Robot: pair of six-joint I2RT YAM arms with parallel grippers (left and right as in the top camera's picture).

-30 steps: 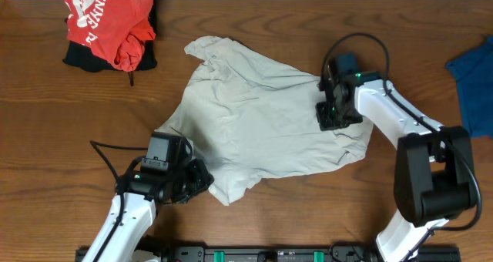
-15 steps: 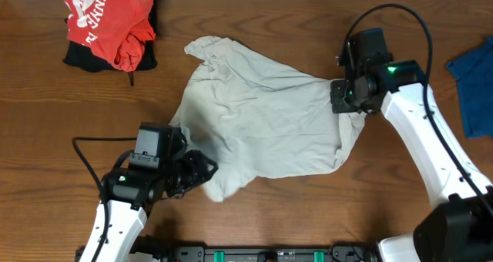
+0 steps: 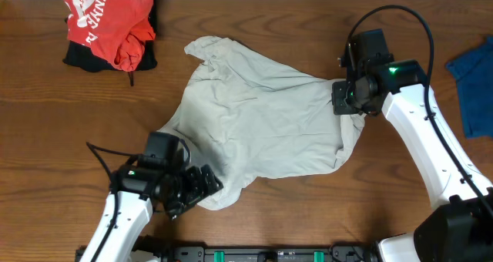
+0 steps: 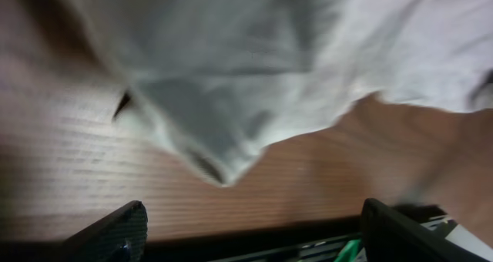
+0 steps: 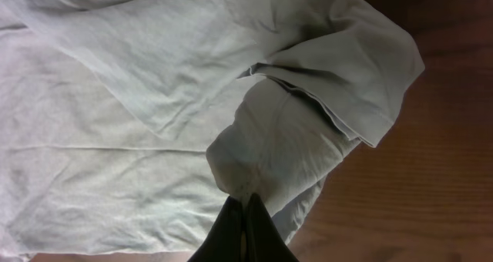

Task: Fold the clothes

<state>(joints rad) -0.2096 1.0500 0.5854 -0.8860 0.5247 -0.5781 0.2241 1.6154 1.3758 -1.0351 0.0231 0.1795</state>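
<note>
The robot next needs to lower its left gripper over the T-shirt's near corner (image 3: 217, 200) (image 4: 220, 159) below and close it, because only bare wood is between the gripper's open fingers.
The large beige-grey T-shirt (image 3: 254, 115) lies spread and wrinkled mid-table. My right gripper (image 3: 341, 100) is shut on a fold of its right edge (image 5: 245, 204), and the cloth there bunches up into a raised flap (image 5: 339, 69). My left gripper (image 3: 202, 186) hovers at the shirt's lower-left corner (image 4: 208, 158). Its fingers (image 4: 123, 227) stand wide apart with only bare wood between them, and the corner rests on the table just ahead. A red garment with white print (image 3: 104, 23) sits on a black one (image 3: 77, 58) at the far left. A blue one (image 3: 474, 85) lies at the right edge.
The wooden table (image 3: 69, 115) shows bare around the shirt. A black rail (image 3: 269, 254) runs along the front edge, close behind my left gripper. The left arm's cable (image 3: 104, 152) loops over the table on the left.
My left gripper has opened and let go of the shirt's lower-left corner, which now lies on the table. The right gripper lifted the right edge toward the back and has since held still.
</note>
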